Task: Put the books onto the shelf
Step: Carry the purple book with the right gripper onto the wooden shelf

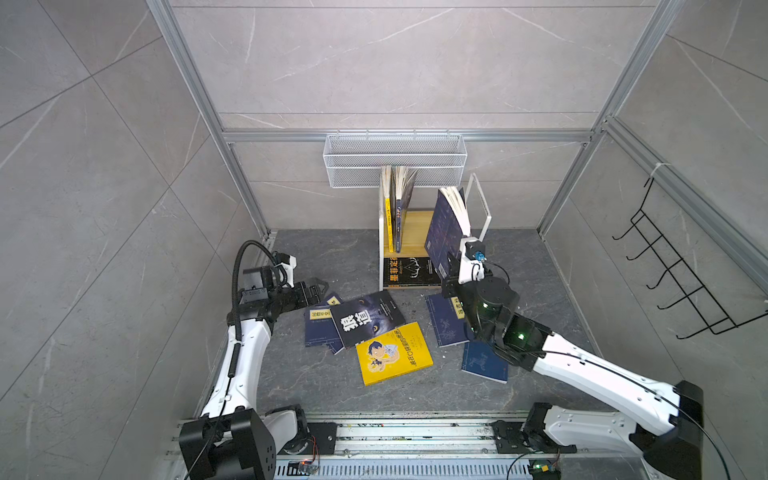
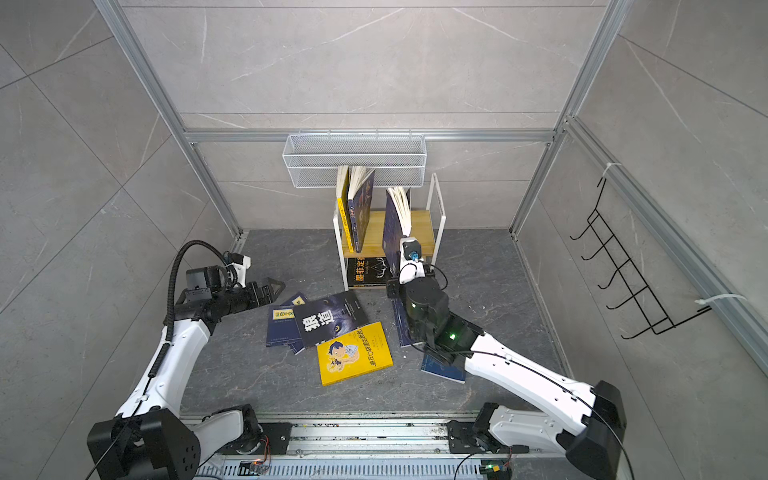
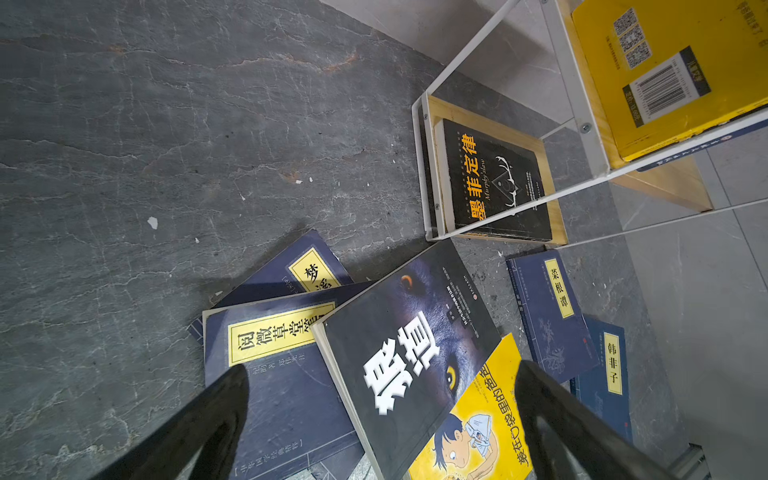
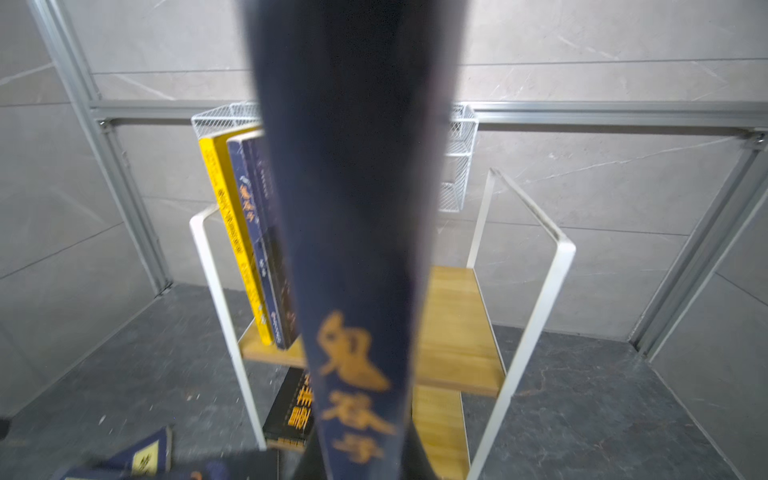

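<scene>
Next, my right gripper brings the held book outward, against the cover of the standing navy book [image 1: 412,237] [image 4: 297,351] for support, and releases, since bare board lies outward beside it.
The shelf [image 1: 415,226] stands at the back middle of the floor. A yellow and a navy book [image 1: 395,208] stand upright at the left of its upper board, and a black book [image 1: 409,272] lies on the lower board. My right gripper [image 1: 455,266] is shut on a navy book [image 4: 353,249], holding it upright over the right half of the upper board. My left gripper [image 3: 382,370] is open and empty, hovering above loose books on the floor: two navy ones [image 1: 320,328], a dark wolf cover [image 1: 368,318] and a yellow cartoon cover [image 1: 392,353]. Two more navy books [image 1: 446,326] lie under the right arm.
A white mesh basket [image 1: 395,160] hangs on the back wall just above the shelf. A black hook rack [image 1: 681,282] is on the right wall. Aluminium frame posts line the corners, and the arms' rail [image 1: 415,436] runs along the front.
</scene>
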`<state>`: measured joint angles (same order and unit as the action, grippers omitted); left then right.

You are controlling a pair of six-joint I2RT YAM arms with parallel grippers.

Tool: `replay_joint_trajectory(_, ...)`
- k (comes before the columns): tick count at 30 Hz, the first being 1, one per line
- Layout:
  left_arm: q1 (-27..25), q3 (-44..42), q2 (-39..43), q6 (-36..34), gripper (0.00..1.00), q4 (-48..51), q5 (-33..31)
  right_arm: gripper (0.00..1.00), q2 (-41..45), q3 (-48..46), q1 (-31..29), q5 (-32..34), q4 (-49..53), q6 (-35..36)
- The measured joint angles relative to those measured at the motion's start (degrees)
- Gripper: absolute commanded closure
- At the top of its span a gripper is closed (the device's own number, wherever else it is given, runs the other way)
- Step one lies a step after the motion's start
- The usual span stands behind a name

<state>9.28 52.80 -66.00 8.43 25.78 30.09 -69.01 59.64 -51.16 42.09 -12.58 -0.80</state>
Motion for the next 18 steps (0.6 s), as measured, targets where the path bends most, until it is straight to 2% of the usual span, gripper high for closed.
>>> replay_joint_trajectory(10,0.0,0.0,0.1,-0.4,0.00,0.0,0.0,1.00,-20.3,13.5,7.1,0.2,-7.7,2.5)
replay_joint_trajectory(18,0.0,0.0,0.6,-0.8,0.00,0.0,0.1,1.00,-31.9,19.9,8.8,-0.8,-10.9,2.7)
